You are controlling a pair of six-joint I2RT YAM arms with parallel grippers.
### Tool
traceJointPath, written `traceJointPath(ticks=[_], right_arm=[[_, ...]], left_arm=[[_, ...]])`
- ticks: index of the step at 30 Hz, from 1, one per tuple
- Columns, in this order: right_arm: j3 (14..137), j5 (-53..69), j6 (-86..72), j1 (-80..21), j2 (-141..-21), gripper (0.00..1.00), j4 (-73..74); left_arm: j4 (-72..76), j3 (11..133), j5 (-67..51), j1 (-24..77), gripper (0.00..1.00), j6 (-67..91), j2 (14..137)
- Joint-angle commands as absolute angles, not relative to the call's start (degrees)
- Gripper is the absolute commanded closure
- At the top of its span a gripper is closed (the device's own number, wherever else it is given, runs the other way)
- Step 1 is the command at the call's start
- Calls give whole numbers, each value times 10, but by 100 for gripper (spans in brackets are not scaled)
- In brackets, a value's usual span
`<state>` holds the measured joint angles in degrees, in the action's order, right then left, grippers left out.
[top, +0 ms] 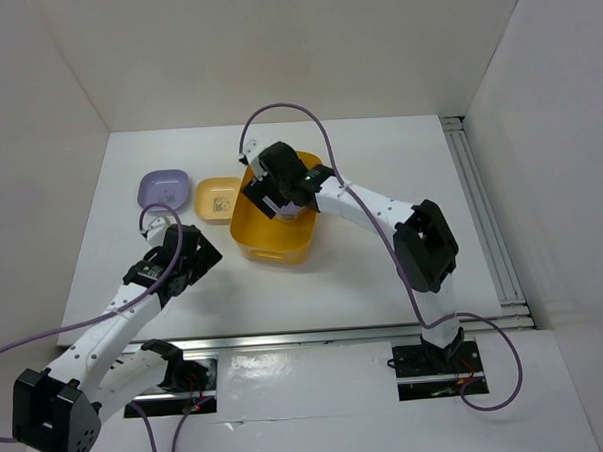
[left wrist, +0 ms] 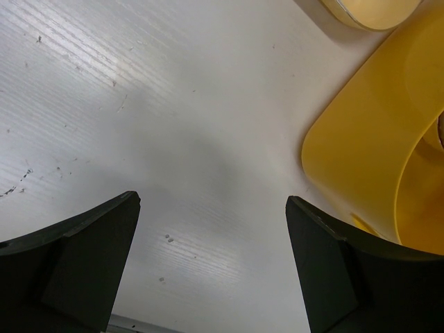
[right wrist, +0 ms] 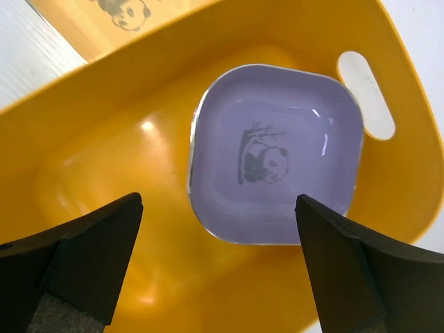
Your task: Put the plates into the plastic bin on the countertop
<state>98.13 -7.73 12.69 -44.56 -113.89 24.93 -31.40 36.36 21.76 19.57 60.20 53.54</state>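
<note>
I will move my left gripper outward and down onto the second lavender plate's near rim, because that plate is beyond my gripper, to its left in the top view.
A lavender plate (right wrist: 277, 156) with a panda print lies inside the yellow-orange plastic bin (right wrist: 104, 139), free of my right gripper (right wrist: 218, 208), which hangs open just above it. From above, the right gripper (top: 280, 192) is over the bin (top: 272, 242). Left of the bin, a second lavender plate (top: 165, 189) and a yellow-orange plate (top: 218, 198) rest on the white countertop (top: 379, 163). My left gripper (top: 188, 253) is open and empty over bare countertop (left wrist: 173, 125). The bin (left wrist: 368, 139) is to its right and the yellow-orange plate's edge (left wrist: 368, 10) lies beyond.
White walls close in the back and both sides. A metal rail (top: 481, 208) runs along the countertop's right side. Purple cables (top: 307, 121) loop over both arms.
</note>
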Motion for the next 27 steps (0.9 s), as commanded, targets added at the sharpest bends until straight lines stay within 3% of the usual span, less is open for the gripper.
traceJointPath(ticks=[1,9,27], right_arm=[[956,-58,134,-464,-1073,1,169],[854,-50,103,-506,-938,0,73],[571,8,40,-535,-711,0,7]], left_arm=[[-300,364,232,192,0,606,530],[-273,390,263,118,0,613,583],[-220,634,172,-74,0,664,934]])
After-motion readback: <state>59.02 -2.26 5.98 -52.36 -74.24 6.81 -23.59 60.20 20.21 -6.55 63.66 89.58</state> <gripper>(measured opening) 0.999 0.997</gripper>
